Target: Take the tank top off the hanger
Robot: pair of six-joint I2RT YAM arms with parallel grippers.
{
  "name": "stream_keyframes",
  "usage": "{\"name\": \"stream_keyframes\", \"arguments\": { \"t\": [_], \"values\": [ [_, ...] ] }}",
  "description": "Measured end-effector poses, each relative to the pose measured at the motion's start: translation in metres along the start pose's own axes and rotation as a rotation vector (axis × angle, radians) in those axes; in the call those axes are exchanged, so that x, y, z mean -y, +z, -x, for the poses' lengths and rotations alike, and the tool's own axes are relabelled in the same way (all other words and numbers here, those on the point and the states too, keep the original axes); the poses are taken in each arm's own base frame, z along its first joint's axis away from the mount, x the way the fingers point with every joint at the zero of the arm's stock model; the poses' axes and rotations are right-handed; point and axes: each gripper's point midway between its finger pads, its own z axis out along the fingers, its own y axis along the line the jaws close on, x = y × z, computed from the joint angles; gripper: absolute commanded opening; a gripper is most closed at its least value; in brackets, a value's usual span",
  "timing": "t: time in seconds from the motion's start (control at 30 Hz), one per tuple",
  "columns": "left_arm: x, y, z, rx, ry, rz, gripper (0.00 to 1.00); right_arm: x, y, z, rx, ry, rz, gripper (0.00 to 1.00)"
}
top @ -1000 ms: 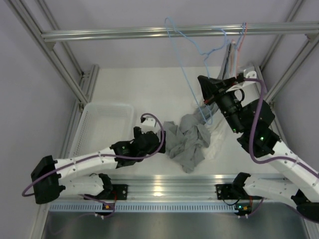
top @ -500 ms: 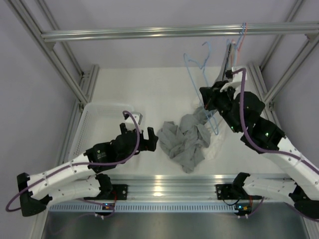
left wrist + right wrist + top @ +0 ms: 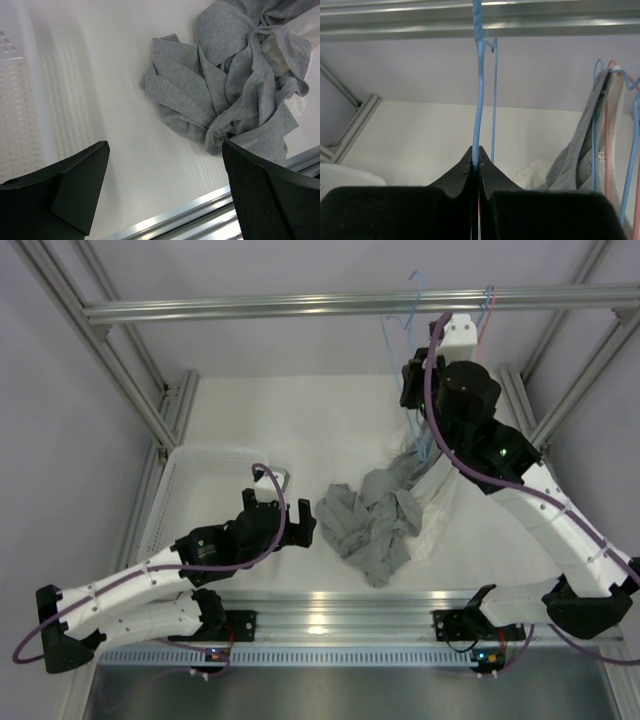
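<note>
My left gripper needs to move away from the basket next and then go down to the tank top at the hemmed fold by its print (image 3: 388, 521) (image 3: 258, 86).
The grey tank top (image 3: 372, 525) lies crumpled on the table, off the hanger; the left wrist view shows it (image 3: 230, 85) ahead and to the right. My right gripper (image 3: 476, 161) is shut on the thin blue wire hanger (image 3: 479, 100), which it holds upright with its top up at the overhead rail (image 3: 545, 22). From above, the bare hanger (image 3: 416, 285) rises above the right gripper (image 3: 413, 385). My left gripper (image 3: 300, 520) is open just left of the tank top, and nothing is between its fingers (image 3: 75, 185).
A white basket (image 3: 205, 490) stands on the left of the table. More hangers with garments (image 3: 470, 340) hang from the rail (image 3: 250, 308) at the back right. A white cloth (image 3: 437, 525) lies under the tank top's right side. An aluminium rail (image 3: 330, 610) edges the front.
The right gripper has moved the blue hanger towards the back, near the overhead rail. The left gripper has risen and drawn back to the left.
</note>
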Motion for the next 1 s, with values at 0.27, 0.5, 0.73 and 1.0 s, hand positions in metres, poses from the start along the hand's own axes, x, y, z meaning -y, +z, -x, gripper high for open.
{"name": "stream_keyframes", "arguments": {
  "t": [0.27,0.5,0.73,1.0],
  "values": [
    [0.001,0.0,-0.001,-0.006,0.002,-0.006,0.99,0.013,0.05,-0.011,-0.043,-0.016,-0.039,0.0],
    [0.003,-0.001,-0.003,-0.016,0.013,-0.021,0.99,0.005,0.066,-0.062,-0.155,-0.035,-0.018,0.0],
    [0.004,0.0,-0.005,-0.026,0.016,-0.024,0.99,0.004,0.063,-0.076,-0.158,0.015,-0.008,0.09],
    [0.021,0.006,-0.009,-0.071,0.04,-0.076,0.99,-0.004,0.052,-0.092,-0.206,0.038,0.052,0.99]
  ]
}}
